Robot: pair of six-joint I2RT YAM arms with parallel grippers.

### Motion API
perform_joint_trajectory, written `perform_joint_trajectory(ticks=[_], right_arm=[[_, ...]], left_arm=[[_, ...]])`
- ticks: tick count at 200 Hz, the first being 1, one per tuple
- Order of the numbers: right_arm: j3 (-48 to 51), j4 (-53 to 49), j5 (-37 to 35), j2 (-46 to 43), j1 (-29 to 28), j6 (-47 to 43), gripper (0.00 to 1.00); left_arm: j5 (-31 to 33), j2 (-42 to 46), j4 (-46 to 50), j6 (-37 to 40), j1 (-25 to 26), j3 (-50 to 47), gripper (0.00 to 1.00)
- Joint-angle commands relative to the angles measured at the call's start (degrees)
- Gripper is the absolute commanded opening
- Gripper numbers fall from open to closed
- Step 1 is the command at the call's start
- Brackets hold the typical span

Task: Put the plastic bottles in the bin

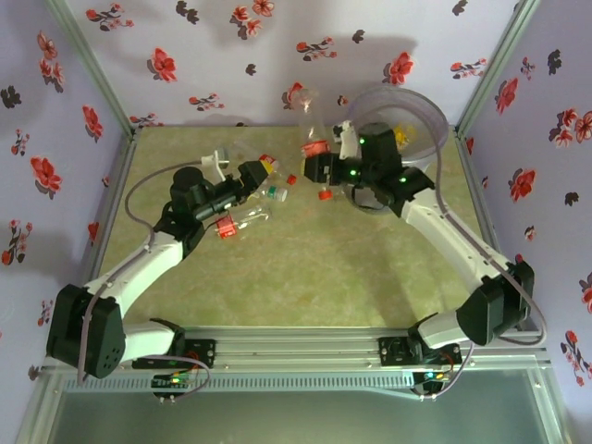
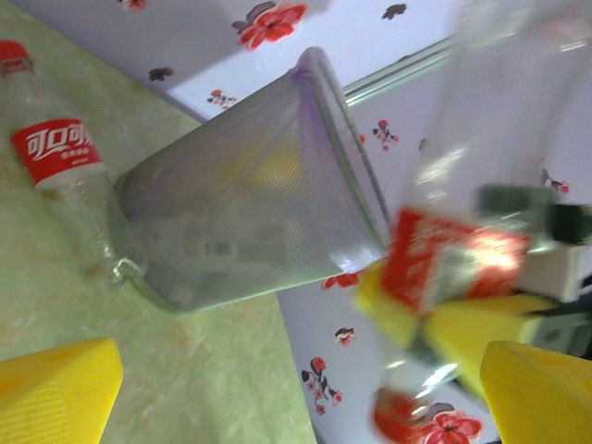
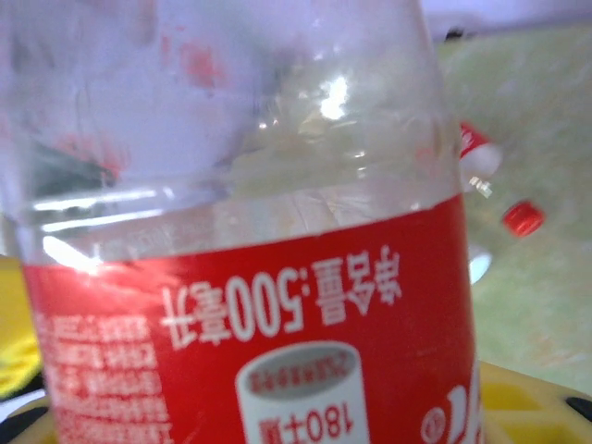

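Observation:
Next, the right gripper carries the clear bottle outward and to the side over the bin's rim, then lowers and releases the bottle.
My right gripper (image 1: 317,159) is shut on a clear bottle with a red label (image 1: 312,125), held up in the air left of the bin (image 1: 418,113). In the right wrist view that held bottle (image 3: 250,277) is pressed close to the lens, and a yellow finger (image 3: 535,400) shows at the bottom right. The bin (image 2: 250,194) is a translucent grey bucket with something yellow inside (image 1: 402,137). My left gripper (image 2: 301,375) is open with nothing between its fingers, over the table left of centre (image 1: 262,174). A red-labelled bottle (image 2: 57,157) lies beside the bin.
Several bottles lie by the left gripper: one with a red cap (image 1: 227,228) and one with a white label (image 1: 275,193). The red caps (image 1: 325,194) (image 3: 521,217) are on their bottles. Flowered walls close in the back and sides.

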State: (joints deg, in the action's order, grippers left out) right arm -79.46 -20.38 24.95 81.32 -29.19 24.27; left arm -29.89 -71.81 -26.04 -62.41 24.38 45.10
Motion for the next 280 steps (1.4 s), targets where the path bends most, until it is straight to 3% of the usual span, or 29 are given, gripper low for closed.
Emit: perform_joint_trajectory(ticks=[1,49,98,163,280], right_arm=[[-6.3,-10.4,-7.8,-2.5,1.7,-9.7,0.41],[-16.1,-16.7,-16.5,-0.5,10.6,-18.0,0.37],[-22.6,-17.6,-25.3,5.0,16.0,-22.5,0.32],[-27.8,-17.0,-21.8,14.2,18.4,-22.2,0.31],[-16.5,-9.3,-12.5,17.9,20.8,-19.4,0.35]], left_arm=[[-1.3,0.2,-0.2,1.3,-0.1,-1.8,1.00],[-1.3,-1.3,0.5,1.5,-0.2,-3.2,1.00],[-1.0,0.1,4.7,4.2,-0.6,-4.0,1.00],[-0.6,0.7,1.7,2.7,-2.7,-7.7,1.00],[-1.8,3.1,-2.3,-0.4,-6.9,-12.2,1.00]])
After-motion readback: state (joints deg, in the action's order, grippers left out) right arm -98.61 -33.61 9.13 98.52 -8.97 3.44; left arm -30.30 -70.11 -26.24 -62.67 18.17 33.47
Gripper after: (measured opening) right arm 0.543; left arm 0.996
